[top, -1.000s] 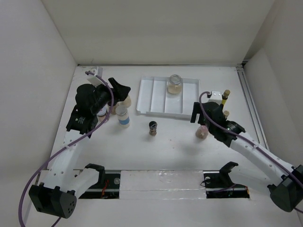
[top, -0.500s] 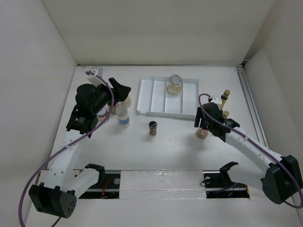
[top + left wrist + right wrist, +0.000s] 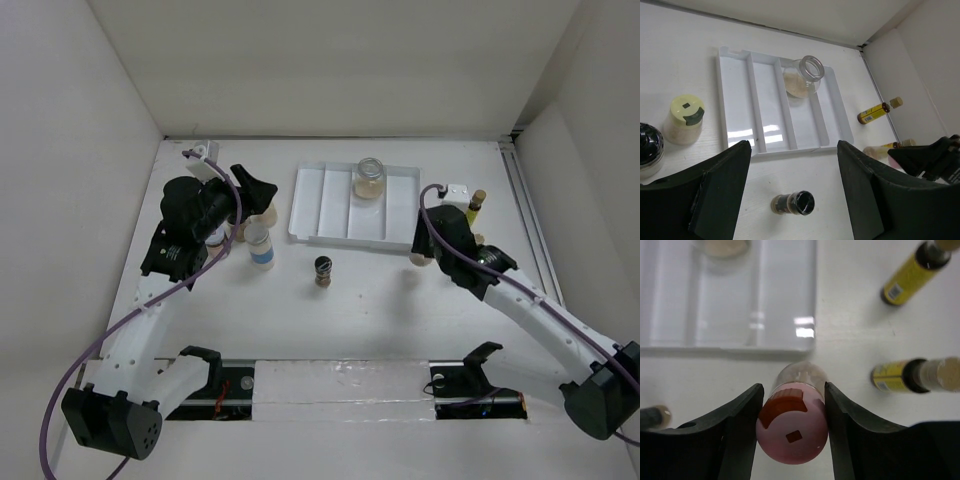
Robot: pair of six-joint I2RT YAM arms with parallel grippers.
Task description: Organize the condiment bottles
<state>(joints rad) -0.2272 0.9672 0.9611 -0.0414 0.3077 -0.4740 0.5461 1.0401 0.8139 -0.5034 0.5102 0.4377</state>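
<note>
My right gripper needs to move outward next, to the left in the top view, and down to let go on the tray's bottom before the glass jar [image 3: 366, 214] [image 3: 722, 295], because the tray's bottom is bare.
My right gripper [image 3: 792, 410] is shut on a tan bottle with a pink top [image 3: 792, 432] and holds it just in front of the white ridged tray [image 3: 785, 300]; the top view shows the bottle [image 3: 417, 258] under the gripper [image 3: 428, 248]. My left gripper [image 3: 256, 195] is open and empty, above the table's left side. A small dark-capped brown bottle [image 3: 792, 202] stands in front of the tray. A white-capped blue-labelled bottle [image 3: 261, 246] and a tan jar with a yellow-green top [image 3: 684, 120] stand beside the left gripper. Two slim yellow bottles [image 3: 912, 272] [image 3: 895, 375] stand at the right.
A clear glass jar of pale powder [image 3: 369, 178] stands in the tray [image 3: 330, 215]. A dark-lidded jar [image 3: 647, 150] sits at the left wrist view's left edge. White walls close the table at the back and sides.
My right gripper closed on the pink-topped bottle and carried it back toward the tray's front right corner. The left arm has not moved.
</note>
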